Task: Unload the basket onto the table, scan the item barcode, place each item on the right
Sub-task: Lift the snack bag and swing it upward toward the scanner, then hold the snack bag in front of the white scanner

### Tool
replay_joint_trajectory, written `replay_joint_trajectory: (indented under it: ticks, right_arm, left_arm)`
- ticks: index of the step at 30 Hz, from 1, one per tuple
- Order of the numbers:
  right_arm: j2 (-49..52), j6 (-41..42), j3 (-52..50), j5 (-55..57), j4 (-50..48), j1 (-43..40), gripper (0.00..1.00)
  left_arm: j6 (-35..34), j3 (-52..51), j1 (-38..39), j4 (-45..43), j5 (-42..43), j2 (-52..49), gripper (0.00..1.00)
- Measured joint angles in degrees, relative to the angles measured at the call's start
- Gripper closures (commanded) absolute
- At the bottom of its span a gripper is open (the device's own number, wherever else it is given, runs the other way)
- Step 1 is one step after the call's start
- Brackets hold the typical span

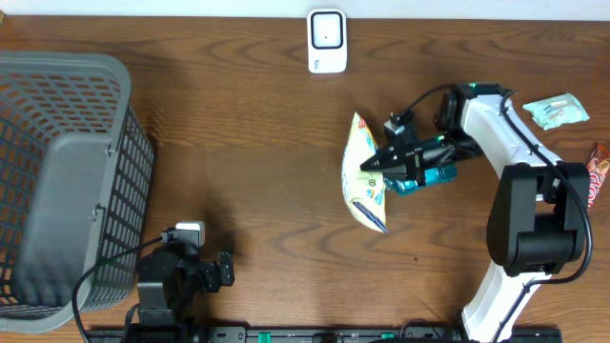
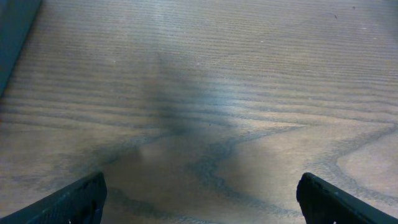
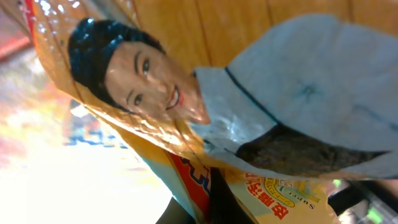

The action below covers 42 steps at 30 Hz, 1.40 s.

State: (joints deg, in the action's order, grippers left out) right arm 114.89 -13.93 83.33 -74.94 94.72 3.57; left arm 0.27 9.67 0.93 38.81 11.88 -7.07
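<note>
Next, my right gripper carries the bag outward to the scanner and releases it close by, since the snack bag still hangs well short of the white scanner.
The item, a yellow snack bag with a printed face, hangs above the middle-right of the table. My right gripper is shut on the bag's right edge, and the bag fills the right wrist view, with a dark finger pinching its fold. No barcode shows on the bag. A white scanner stands at the table's far edge, well apart from the bag. My left gripper sits near the front left; its fingers stand wide open over bare wood, holding nothing.
A grey mesh basket takes up the left side, and its wall shows in the left wrist view. A green packet and a red packet lie at the right edge.
</note>
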Motion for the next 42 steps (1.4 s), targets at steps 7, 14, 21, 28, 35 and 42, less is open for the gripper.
replay_joint_trajectory:
  ticks: [7,14,21,28,35,42]
  right_arm:
    - [-2.03,1.46,6.47,2.03,-10.34,-1.14,0.99]
    - [-3.06,38.07,8.11,25.70,-35.89,-0.50,0.99]
    - [-3.06,66.34,8.04,42.07,-52.17,4.37,0.99]
    - [-3.06,79.76,8.00,51.95,-75.78,7.17,0.98]
    - [-3.08,82.84,8.07,72.22,-87.67,14.75,0.98]
    - [-1.20,81.77,8.50,85.26,-101.18,17.68,0.98]
  left_arm:
    - [0.00,0.00,0.00,0.00,0.00,0.00,0.02]
    - [0.00,0.00,0.00,0.00,0.00,0.00,0.02]
    - [0.00,0.00,0.00,0.00,0.00,0.00,0.02]
    - [0.00,0.00,0.00,0.00,0.00,0.00,0.02]
    - [0.00,0.00,0.00,0.00,0.00,0.00,0.02]
    - [0.00,0.00,0.00,0.00,0.00,0.00,0.02]
